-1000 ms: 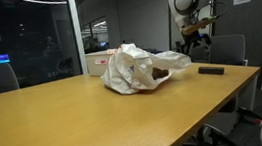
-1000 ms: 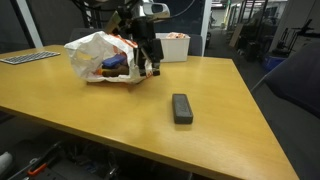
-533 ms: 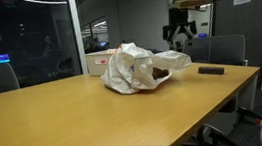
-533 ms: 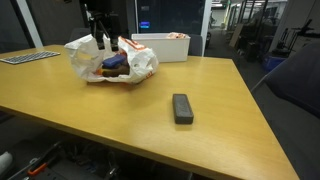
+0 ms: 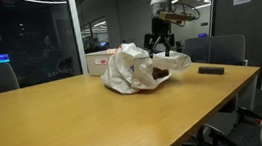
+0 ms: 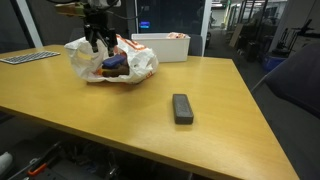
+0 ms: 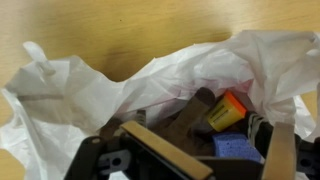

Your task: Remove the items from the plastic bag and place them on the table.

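Note:
The brown plush toy (image 6: 116,69) (image 7: 188,121) lies uncovered below, beside the orange and yellow item. My gripper will next go down through the bag's opening, fingers astride the toy.
A crumpled white plastic bag lies on the wooden table in both exterior views (image 5: 131,70) (image 6: 137,62). In the wrist view the bag (image 7: 90,85) is open. Inside it show an orange and yellow item (image 7: 228,110), a blue spongy item (image 7: 238,148) and a dark brown item (image 7: 178,122). My gripper (image 5: 162,45) (image 6: 100,38) hangs just above the bag's opening, open and empty; its tan fingers (image 7: 220,160) straddle the view of the contents. A black rectangular item (image 6: 181,107) (image 5: 210,70) lies on the table apart from the bag.
A white bin (image 6: 168,46) (image 5: 96,62) stands behind the bag at the table's far edge. A keyboard (image 6: 25,57) lies at one corner. Chairs (image 5: 224,49) stand around the table (image 6: 90,115).
My gripper has swung from beside the bag, on the side of the black item, up and across to over the bag's opening, then dropped a little. The bag and black item have not moved.

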`<state>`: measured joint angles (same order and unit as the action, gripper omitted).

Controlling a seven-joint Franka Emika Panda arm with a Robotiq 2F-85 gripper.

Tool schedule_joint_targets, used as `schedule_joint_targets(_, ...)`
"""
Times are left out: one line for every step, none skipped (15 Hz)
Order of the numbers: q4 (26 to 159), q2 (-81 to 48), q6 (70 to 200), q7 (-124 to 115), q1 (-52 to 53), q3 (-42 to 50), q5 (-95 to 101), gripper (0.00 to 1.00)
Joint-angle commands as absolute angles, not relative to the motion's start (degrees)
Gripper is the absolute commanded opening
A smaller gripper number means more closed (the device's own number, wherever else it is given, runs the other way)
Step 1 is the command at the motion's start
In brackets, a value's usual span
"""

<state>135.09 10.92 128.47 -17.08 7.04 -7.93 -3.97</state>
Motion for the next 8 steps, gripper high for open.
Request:
schedule_joint_targets(129.65, 2.11, 130.42, -13.77, 6.49, -6.42, -9.62, 1.00)
schedule_joint_targets(129.04, 0.31, 130.54, -14.05, 6.49, -6.27, -11.75, 1.00)
schedule_joint_targets(128.52, -1.21, 130.77, -14.21, 6.45, -6.19, -13.74, 1.00)
schedule_joint_targets(128.56, -2.34, 131.95, -15.84, 6.50, -6.41, -14.12, 1.00)
schedule_joint_targets(128.61, -3.53, 133.82, -17.87, 6.55, -6.47, -13.11, 1.00)
schedule_joint_targets(128.64, -4.69, 135.55, -19.09, 6.59, -6.32, -11.94, 1.00)
schedule_joint_targets(128.51, -5.85, 136.87, -19.57, 6.59, -6.14, -11.94, 1.00)
schedule_joint_targets(128.47, -6.77, 137.78, -20.10, 6.57, -5.98, -12.11, 1.00)
